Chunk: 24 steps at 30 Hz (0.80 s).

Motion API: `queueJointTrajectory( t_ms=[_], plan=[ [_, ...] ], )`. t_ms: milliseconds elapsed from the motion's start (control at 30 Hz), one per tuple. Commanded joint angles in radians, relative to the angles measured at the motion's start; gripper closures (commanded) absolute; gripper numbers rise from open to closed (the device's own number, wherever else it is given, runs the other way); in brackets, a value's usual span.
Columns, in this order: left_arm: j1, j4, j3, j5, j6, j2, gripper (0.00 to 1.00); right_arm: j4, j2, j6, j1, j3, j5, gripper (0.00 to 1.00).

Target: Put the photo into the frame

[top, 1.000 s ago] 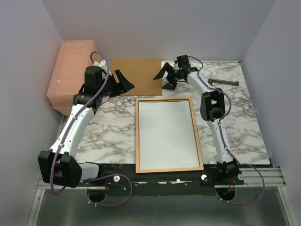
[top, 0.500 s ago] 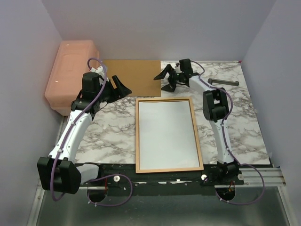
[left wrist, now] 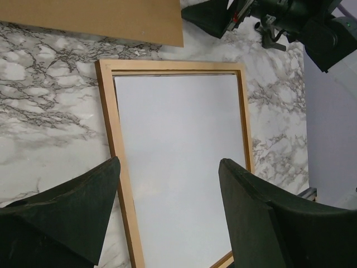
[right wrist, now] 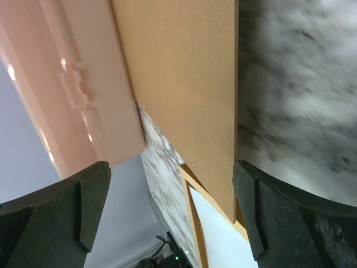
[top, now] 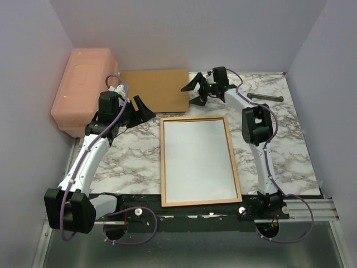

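My right gripper should move back next and slide the backing board's near corner [top: 186, 109] [right wrist: 227, 203] over the frame's far bar to pinch it, since it lies flat on the tabletop.
The frame [top: 201, 161] lies flat on the marble table, a thin orange-brown wooden rectangle. Its inside shows only a plain white surface [top: 198, 159]. The colour side of the photo is not visible in any view. The frame also shows in the left wrist view [left wrist: 106, 111] and the right wrist view [right wrist: 192, 190]. My left gripper [top: 142, 108] is open and empty, hovering off the frame's far left corner [left wrist: 169, 167]. My right gripper [top: 192, 92] is open and empty at the right edge of the brown backing board [top: 155, 89], above the table [right wrist: 170, 167].
The plain brown backing board [left wrist: 100, 19] lies flat behind the frame [right wrist: 184, 67]. A pink plastic container [top: 83, 84] stands at the far left [right wrist: 72, 84]. A dark metal rod [top: 265, 97] lies at the far right. Grey walls enclose the table.
My left gripper has drawn back a little toward the near left. My right gripper has turned and shifted slightly toward the board's right edge. The frame has not moved.
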<state>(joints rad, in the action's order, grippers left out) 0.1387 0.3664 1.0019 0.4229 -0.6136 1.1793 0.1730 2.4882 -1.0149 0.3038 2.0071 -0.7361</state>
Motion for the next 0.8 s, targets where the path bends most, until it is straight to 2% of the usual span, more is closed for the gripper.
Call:
queueJointTrajectory(
  t_ms=[0, 67, 200, 533, 667, 767],
  plan=[
    [-0.006, 0.01, -0.017, 0.003, 0.027, -0.036, 0.26, -0.1, 0.052, -0.08, 0.057, 0.165, -0.086, 0.02],
    [-0.006, 0.017, -0.019, 0.002, 0.034, -0.039, 0.26, -0.105, 0.075, -0.107, 0.059, 0.203, -0.104, 0.03],
    [-0.006, 0.033, -0.026, -0.004, 0.041, -0.046, 0.26, -0.138, 0.033, -0.121, 0.06, 0.148, -0.12, 0.04],
    [-0.006, 0.03, -0.065, -0.006, 0.029, -0.062, 0.26, -0.163, -0.278, -0.032, 0.106, -0.294, -0.116, 0.04],
    [-0.007, 0.03, -0.082, -0.013, 0.029, -0.067, 0.26, -0.076, -0.375, 0.041, 0.139, -0.432, -0.063, 0.04],
    [-0.006, 0.034, -0.094, -0.016, 0.031, -0.072, 0.26, 0.056, -0.419, 0.107, 0.135, -0.491, 0.067, 0.04]
  ],
)
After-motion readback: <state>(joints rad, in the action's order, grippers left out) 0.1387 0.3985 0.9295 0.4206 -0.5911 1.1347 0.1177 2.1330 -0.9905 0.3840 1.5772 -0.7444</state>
